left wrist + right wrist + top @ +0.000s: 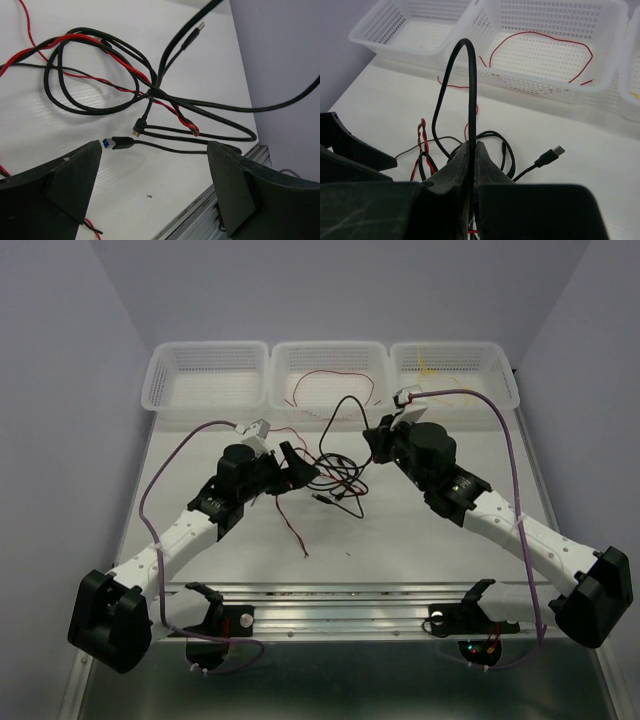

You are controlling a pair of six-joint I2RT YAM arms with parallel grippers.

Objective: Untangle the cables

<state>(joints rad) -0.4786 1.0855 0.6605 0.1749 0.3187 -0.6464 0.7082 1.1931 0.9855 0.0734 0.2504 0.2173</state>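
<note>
My left gripper will move outward next onto the twisted red wire [126, 65] where it crosses the black loops, because that crossing is farther outward than the open fingers.
A black cable [340, 475] lies tangled with a red wire [292, 525] at the table's middle. My right gripper [378, 435] is shut on the black cable, and its loop [465, 75] arches up above the closed fingertips [472, 147]. My left gripper [297, 465] is open and empty, low over the tangle's left side. In the left wrist view it [154, 150] frames the black loops [100, 107], the twisted red wire [125, 62] and a blue-tipped plug [107, 143]. A second red wire [330, 380] lies in the middle basket. A yellow wire [430, 365] lies in the right basket.
Three white mesh baskets stand along the back edge: left [205, 344], middle [330, 344], right [455, 344]. A metal rail [340, 605] runs along the near edge between the arm bases. Purple arm cables [515, 480] hang beside each arm.
</note>
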